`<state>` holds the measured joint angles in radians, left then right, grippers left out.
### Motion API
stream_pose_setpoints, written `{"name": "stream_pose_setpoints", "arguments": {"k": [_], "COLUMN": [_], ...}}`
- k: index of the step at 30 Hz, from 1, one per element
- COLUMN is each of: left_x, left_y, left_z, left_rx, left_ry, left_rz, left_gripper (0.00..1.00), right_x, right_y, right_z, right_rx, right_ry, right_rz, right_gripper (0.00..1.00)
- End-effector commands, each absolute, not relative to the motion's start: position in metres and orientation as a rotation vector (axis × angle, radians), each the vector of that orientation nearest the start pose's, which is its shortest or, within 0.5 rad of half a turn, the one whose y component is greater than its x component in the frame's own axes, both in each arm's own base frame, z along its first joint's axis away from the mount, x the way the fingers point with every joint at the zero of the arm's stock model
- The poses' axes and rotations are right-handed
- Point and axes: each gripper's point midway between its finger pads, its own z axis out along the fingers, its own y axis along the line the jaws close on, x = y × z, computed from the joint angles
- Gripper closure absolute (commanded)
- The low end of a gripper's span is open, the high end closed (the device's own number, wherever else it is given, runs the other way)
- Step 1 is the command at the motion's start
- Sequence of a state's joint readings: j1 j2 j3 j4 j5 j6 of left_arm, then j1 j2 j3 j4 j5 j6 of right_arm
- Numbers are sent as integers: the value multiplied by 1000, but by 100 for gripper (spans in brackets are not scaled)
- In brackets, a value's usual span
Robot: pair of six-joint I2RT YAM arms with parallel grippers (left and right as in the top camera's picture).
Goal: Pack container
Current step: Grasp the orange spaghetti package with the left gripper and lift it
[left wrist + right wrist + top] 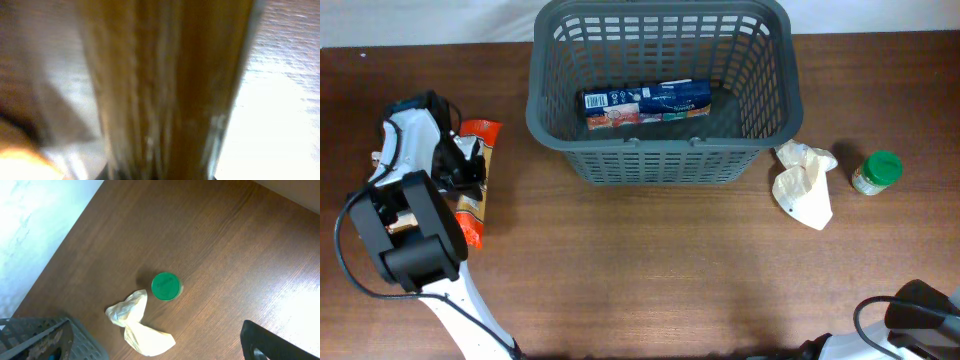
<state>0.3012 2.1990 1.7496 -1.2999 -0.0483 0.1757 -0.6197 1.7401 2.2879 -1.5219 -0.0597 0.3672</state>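
The robot's left hand will lift the spaghetti over the basket's rim next, turning it, and then lower it inside next to the blue and red packet.
The container is a large dark grey slotted basket at the back centre; a blue and red packet lies inside it. Its corner shows in the right wrist view. My left gripper is down at an orange packet of spaghetti lying on the table at the left. The left wrist view is filled by the blurred packet, with no fingers visible. My right gripper shows two dark fingers, set wide apart at left and right, holding nothing.
A small jar with a green lid stands right of the basket. A crumpled cream bag lies between jar and basket. The right arm's base is at the front right corner.
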Motion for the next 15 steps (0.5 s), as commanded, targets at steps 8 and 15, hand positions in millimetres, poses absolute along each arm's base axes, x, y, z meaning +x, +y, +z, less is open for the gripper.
{"name": "stream_pose_setpoints", "arguments": {"k": [8,15], "left_x": [463,473], "left_y": [97,28], "left_z": [252,403], "left_rx": [84,586], "left_ry": [2711,2209], "left_rz": [190,435], "left_gripper": [98,98], "right_x": [316,316], "right_y": [-216,-216], "right_z": [349,349], "right_rx": [1201,1201], "right_ry": [2244,2244], "right_rz": [-36,-36], "right_gripper": [1,1]}}
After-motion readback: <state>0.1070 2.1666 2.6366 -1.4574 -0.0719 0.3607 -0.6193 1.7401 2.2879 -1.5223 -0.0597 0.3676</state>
